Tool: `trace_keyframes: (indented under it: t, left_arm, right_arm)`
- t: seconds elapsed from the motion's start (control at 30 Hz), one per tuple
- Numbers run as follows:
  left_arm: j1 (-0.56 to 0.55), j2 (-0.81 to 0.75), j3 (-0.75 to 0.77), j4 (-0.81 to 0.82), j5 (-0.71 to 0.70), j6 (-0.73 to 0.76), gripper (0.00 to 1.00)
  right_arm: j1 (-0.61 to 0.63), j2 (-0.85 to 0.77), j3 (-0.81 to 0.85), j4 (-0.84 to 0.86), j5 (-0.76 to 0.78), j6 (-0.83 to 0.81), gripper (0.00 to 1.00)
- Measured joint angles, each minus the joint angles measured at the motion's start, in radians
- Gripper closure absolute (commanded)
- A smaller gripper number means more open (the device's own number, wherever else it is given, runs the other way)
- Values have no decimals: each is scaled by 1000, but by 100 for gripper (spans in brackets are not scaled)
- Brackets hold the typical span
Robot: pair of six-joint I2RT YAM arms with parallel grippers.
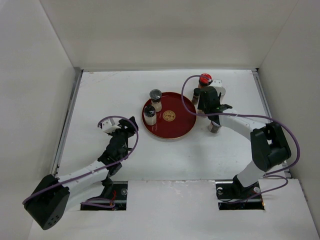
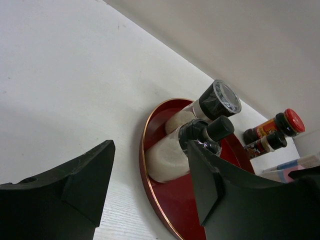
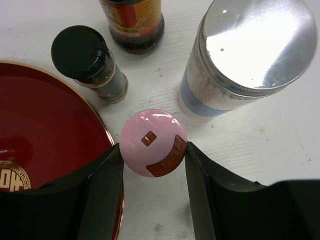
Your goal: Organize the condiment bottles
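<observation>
The pink-capped shaker (image 1: 201,111) goes up with my right gripper next, across the red tray's rim and down into the tray's far part (image 1: 173,100), free beside the farther pale shaker.
My right gripper (image 1: 204,101) (image 3: 154,151) is shut on a pink-capped shaker (image 3: 153,142) that stands on the table just right of the red tray's rim (image 3: 102,131). Beyond it stand a black-capped shaker (image 3: 85,59), a dark sauce bottle (image 3: 133,22) with a red cap (image 1: 205,79) and a silver-lidded jar (image 3: 250,55). Two pale shakers stand on the tray's left side, one grey-capped (image 1: 156,96) (image 2: 215,102) and one black-capped (image 1: 149,114) (image 2: 200,136). My left gripper (image 1: 131,124) (image 2: 150,170) is open and empty, left of the tray.
The round red tray (image 1: 182,125) with a gold emblem (image 1: 169,116) sits mid-table. A grey-capped jar (image 1: 215,127) stands right of it, under my right arm. White walls close in the table on three sides.
</observation>
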Motion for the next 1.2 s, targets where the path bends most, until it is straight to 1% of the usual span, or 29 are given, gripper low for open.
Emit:
trace_keyframes:
  t: [0.1, 0.23, 0.33, 0.43, 0.53, 0.73, 0.8, 0.9, 1.07, 1.1, 1.13, 1.2]
  left_arm:
    - [2, 6, 0, 0, 0, -3, 39]
    - [2, 13, 0, 1, 0, -8, 39]
    - [2, 26, 0, 8, 3, -10, 39]
    - [2, 29, 0, 9, 8, -11, 39]
    - [4, 33, 0, 16, 11, -12, 39]
    - [11, 34, 0, 18, 11, -14, 38]
    - [14, 34, -1, 19, 12, -14, 38]
    - [15, 34, -9, 21, 12, -16, 38]
    - [15, 32, -13, 22, 12, -18, 38]
    - [15, 33, -13, 22, 12, -18, 38]
    - [15, 33, -13, 22, 12, -18, 37]
    - [15, 33, -13, 22, 12, -18, 37]
  right_arm:
    - [13, -14, 0, 1, 37, -19, 62]
    - [56, -94, 0, -3, 77, -52, 61]
    - [97, -161, 6, -5, 87, -61, 61]
    - [132, -166, 49, -1, 71, -64, 61]
    - [163, -97, 130, 23, 26, -62, 61]
    - [205, 179, 350, 82, -53, -63, 60]
    - [209, 256, 401, 89, -72, -62, 60]
    - [209, 333, 435, 90, -88, -58, 59]
    - [209, 379, 441, 86, -101, -45, 54]
    - [209, 382, 441, 86, -103, -41, 53]
    - [210, 384, 441, 87, -103, -39, 49]
    - [211, 385, 441, 90, -103, -33, 37]
